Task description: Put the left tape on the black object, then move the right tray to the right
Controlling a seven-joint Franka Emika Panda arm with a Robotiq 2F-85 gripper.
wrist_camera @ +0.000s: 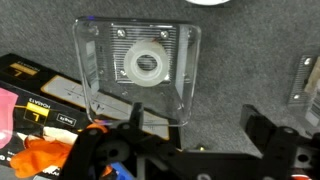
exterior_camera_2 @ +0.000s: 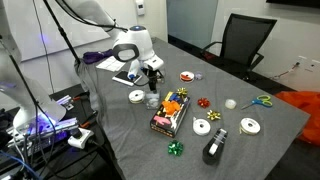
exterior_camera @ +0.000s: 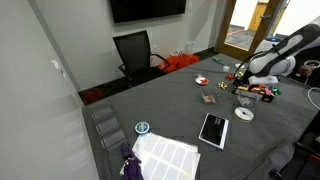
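I should next lower my open gripper onto the tray's right side [wrist_camera: 187,106], as seen in my wrist view, and close its fingers around it. That side is lower than my gripper, in line with the gap between the spread fingers.
The left tape [exterior_camera_2: 137,96], a flat white roll with a small hole, lies on the grey cloth; it also shows in an exterior view [exterior_camera: 244,114]. The black object [exterior_camera_2: 213,150] stands near the table's front edge, far from the gripper. My gripper [exterior_camera_2: 152,74] hovers open and empty just beside the tape, above a clear plastic tray [exterior_camera_2: 152,100]. In the wrist view the open fingers [wrist_camera: 200,128] frame bare cloth below that tray [wrist_camera: 100,80], which holds a translucent tape ring [wrist_camera: 148,65]. The edge of a second clear tray [wrist_camera: 306,80] shows at the right.
A box of colourful items [exterior_camera_2: 170,112] lies next to the tray and shows in the wrist view [wrist_camera: 40,105]. More white rolls [exterior_camera_2: 201,126], a red-and-white round [exterior_camera_2: 186,76], bows, scissors [exterior_camera_2: 262,100], a black tablet [exterior_camera: 213,130] and a blue-rimmed roll [exterior_camera: 143,128] are on the table.
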